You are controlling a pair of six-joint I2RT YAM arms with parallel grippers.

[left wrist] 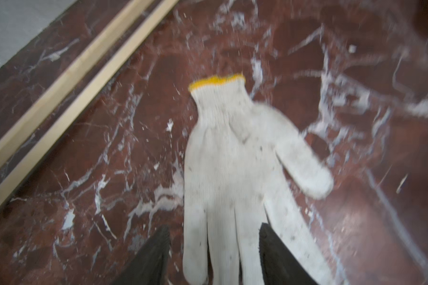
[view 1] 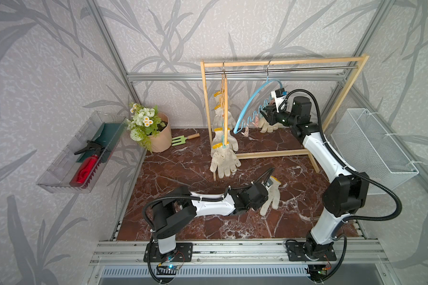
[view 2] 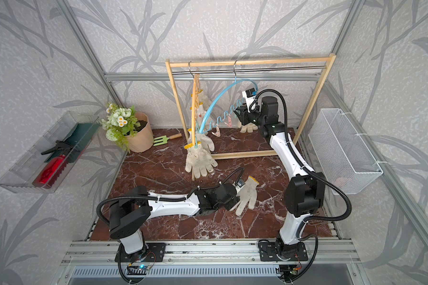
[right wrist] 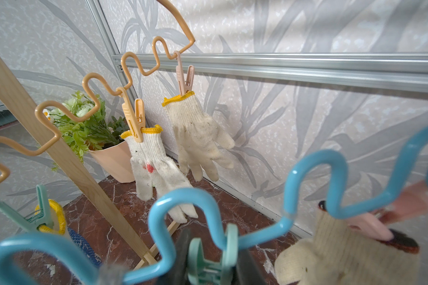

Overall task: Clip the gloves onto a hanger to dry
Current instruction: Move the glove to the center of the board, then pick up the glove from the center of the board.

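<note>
My left gripper lowers outward along the glove onto the palm (view 2: 250,186) (left wrist: 229,129) beside the ribbed wrist next, leaving the yellow cuff clear, since the hanging gloves are clipped there.
One off-white glove (view 1: 273,195) (view 2: 247,195) (left wrist: 230,158) with a yellow cuff lies flat on the marble table. My left gripper (left wrist: 214,246) (view 1: 262,204) is open, its dark fingers (left wrist: 153,256) standing either side of the glove's fingertips. Several gloves (view 1: 224,161) (right wrist: 198,133) hang clipped on an orange hanger (view 1: 224,98) (right wrist: 124,61). My right gripper (right wrist: 211,259) (view 1: 266,112) is shut on a mint-green clothespin (right wrist: 208,266) on the wavy bar of the blue hanger (view 1: 251,101) (right wrist: 289,195). Beside it a pink clip holds another glove (right wrist: 344,256) (view 1: 268,125).
Both hangers hang on a wooden rack (view 1: 282,61) at the back. A flower pot (view 1: 158,138) and a green garden fork (view 1: 181,140) stand back left. A clear tray (view 1: 59,182) with a red spray bottle is on the left wall, a white wire basket (view 1: 371,148) on the right.
</note>
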